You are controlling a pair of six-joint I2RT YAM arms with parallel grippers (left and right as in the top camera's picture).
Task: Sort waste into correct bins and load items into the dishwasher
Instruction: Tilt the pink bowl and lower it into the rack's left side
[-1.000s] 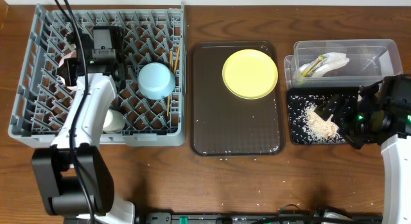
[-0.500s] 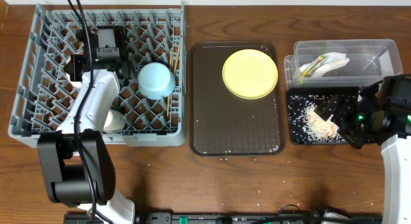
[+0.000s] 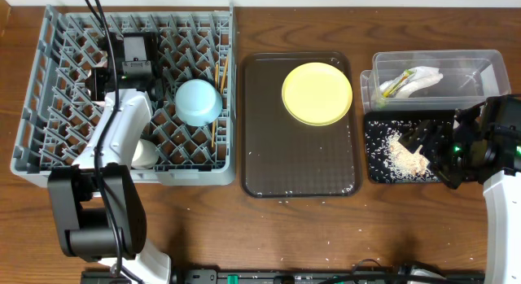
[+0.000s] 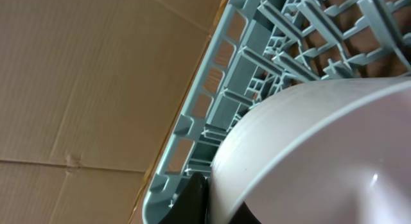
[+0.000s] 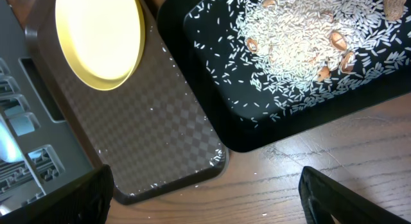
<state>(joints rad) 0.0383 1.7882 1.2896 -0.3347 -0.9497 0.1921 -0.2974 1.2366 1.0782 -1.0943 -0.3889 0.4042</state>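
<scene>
I need to move my left gripper to the right in the overhead view, toward the pegs, and let go of the pale pink bowl's rim, because the pegs beside the light blue bowl (image 3: 198,101) are bare.
My left gripper (image 3: 98,82) (image 4: 218,198) reaches over the far left of the grey dish rack (image 3: 49,158) and is shut on the rim of the pale pink bowl (image 4: 308,153), held on edge among the pegs. The light blue bowl (image 3: 198,101), the chopsticks (image 3: 217,97) and the white cup (image 3: 145,154) lie in the rack. The yellow plate (image 3: 317,93) (image 5: 99,38) sits on the brown serving tray (image 3: 297,166). My right gripper (image 3: 429,146) (image 5: 212,195) is open and empty, over the black tray (image 3: 376,172) (image 5: 257,144) that holds rice scraps (image 3: 407,158) (image 5: 302,44).
The clear tub (image 3: 480,64) behind the black tray holds the napkin (image 3: 423,76) and the green wrapper (image 3: 389,87). Stray rice grains lie on the brown tray (image 5: 148,121) and on the table. A cardboard wall (image 4: 83,76) stands to the left of the rack.
My left arm has shifted slightly toward the back of the rack with the bowl. The right arm has not moved.
</scene>
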